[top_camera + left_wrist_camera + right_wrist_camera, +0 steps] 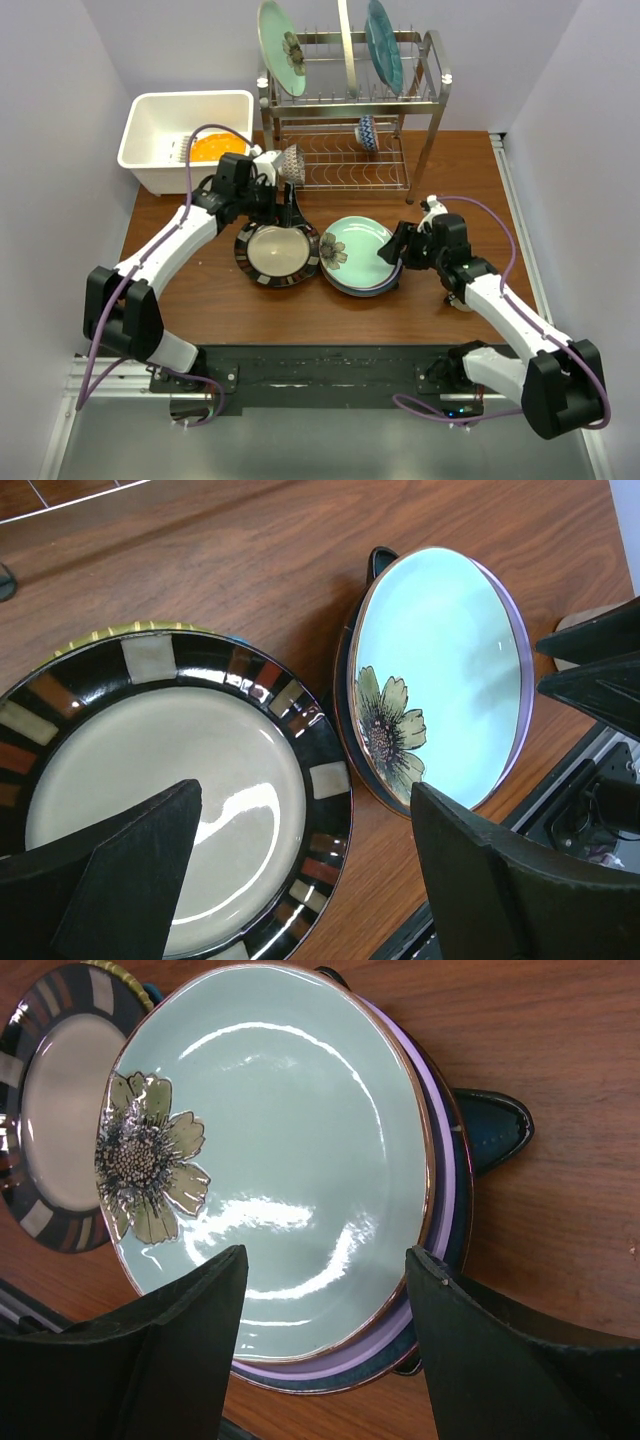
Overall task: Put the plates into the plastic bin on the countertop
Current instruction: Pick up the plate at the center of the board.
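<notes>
My left gripper lowers back and across onto the stacked flower plate's patterned rim [323, 252] [371, 740] next, since that rim lies below it, to its right in the top view.
The black-striped plate [277, 253] with a cream centre [160, 780] lies flat on the wooden countertop, on top of a yellow-green rim [130, 630]. My left gripper [288, 212] hovers open over its far edge [305, 790], holding nothing. Beside it is a stack with a pale green flower plate [280, 1150] on top, a lavender plate [341, 1369] under it and a dark blue star-shaped plate [495, 1130] at the bottom. My right gripper [393, 247] stands open over the stack's right edge [325, 1255]. The white plastic bin [150, 120] at the back left holds an orange plate [215, 148].
A two-tier steel dish rack [430, 100] stands at the back centre. On its top tier a pale green flower plate [282, 45] and a teal plate [384, 45] stand upright, and small patterned bowls [367, 130] sit lower down. White walls close in both sides.
</notes>
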You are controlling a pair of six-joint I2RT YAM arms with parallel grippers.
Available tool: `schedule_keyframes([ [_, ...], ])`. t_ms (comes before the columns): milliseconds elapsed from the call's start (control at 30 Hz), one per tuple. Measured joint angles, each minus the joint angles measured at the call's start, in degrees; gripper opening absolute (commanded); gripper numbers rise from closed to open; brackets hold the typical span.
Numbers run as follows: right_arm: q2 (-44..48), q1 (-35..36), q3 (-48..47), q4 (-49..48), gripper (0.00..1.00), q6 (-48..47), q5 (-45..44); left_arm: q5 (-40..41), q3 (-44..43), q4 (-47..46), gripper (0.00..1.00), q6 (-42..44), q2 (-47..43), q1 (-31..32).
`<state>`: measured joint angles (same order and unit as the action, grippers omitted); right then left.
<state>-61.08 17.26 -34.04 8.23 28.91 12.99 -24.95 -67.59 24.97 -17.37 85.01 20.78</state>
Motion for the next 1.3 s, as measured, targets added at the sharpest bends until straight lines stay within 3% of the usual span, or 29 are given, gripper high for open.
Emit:
schedule_keyframes([
  [633,-4.7,6.3,-0.9,-1.4,0.66,0.0,-9.2,0.3,0.0,-0.1,0.89,0.0,1.4,1.8],
  [1300,-5.1,6.9,-2.2,1.1,0.66,-1.0,-13.5,0.2,1.9,-1.7,0.88,-0.7,3.4,5.0],
])
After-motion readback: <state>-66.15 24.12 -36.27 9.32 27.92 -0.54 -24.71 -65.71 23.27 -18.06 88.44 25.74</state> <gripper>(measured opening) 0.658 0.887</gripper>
